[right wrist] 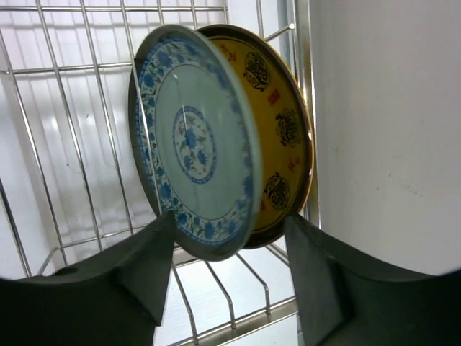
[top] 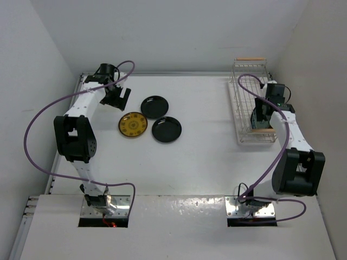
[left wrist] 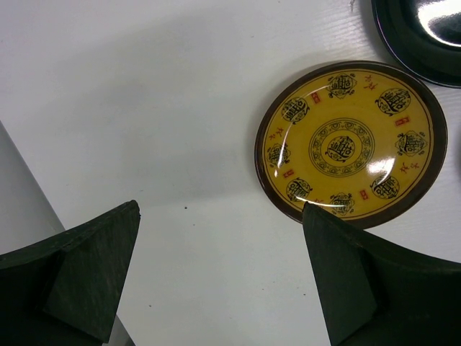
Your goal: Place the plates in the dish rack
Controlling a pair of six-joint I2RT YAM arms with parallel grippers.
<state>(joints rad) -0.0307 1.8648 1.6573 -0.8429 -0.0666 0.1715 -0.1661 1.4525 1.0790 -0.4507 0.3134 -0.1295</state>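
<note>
My right gripper needs to lift out of the rack next, then go down to the rack-side rim (top: 180,129) of the nearest black plate, where empty table leaves room.
On the table lie a yellow patterned plate (top: 133,125) (left wrist: 351,144) and two glossy black plates (top: 154,106) (top: 166,130). My left gripper (top: 120,97) (left wrist: 220,207) hangs open above bare table just left of the yellow plate, holding nothing. The white wire dish rack (top: 237,108) (right wrist: 72,144) stands at the far right. In it a pale blue patterned plate (right wrist: 194,137) and a second yellow plate (right wrist: 277,122) stand on edge, side by side. My right gripper (top: 259,116) (right wrist: 227,220) is in the rack, jaws apart, its fingers straddling the lower rims of both plates.
White walls enclose the table on the left, back and right. The right wall (right wrist: 389,130) runs close along the rack. The rack has wooden handles (top: 250,59) at its ends. A black plate's rim (left wrist: 425,36) shows at the top right of the left wrist view.
</note>
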